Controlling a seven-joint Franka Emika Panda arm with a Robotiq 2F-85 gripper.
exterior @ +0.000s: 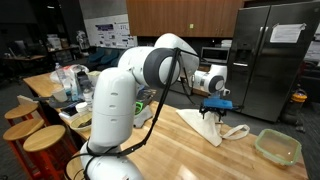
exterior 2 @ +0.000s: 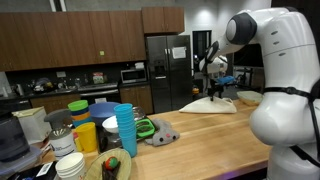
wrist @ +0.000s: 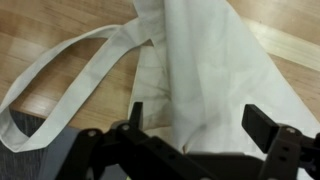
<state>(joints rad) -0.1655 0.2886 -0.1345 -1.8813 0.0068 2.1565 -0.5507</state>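
Observation:
I should lower my gripper a little onto the raised fold of the white tote bag next and close its fingers, because that fold runs between them.
A white cloth tote bag (wrist: 200, 70) lies flat on the wooden counter, with a long strap (wrist: 60, 85) looping out to one side. It shows in both exterior views (exterior: 212, 127) (exterior 2: 208, 104). My gripper (wrist: 200, 125) hangs just above the bag with its two black fingers spread wide apart and nothing between them. In both exterior views the gripper (exterior: 216, 106) (exterior 2: 217, 88) is a short way over the cloth.
A clear green-tinted container (exterior: 277, 146) sits on the counter near the bag. A stainless fridge (exterior: 268, 55) stands behind. Stacked cups (exterior 2: 124, 128), bowls and a grey plush toy (exterior 2: 160, 132) crowd the other counter end. Wooden stools (exterior: 40, 140) stand beside the robot base.

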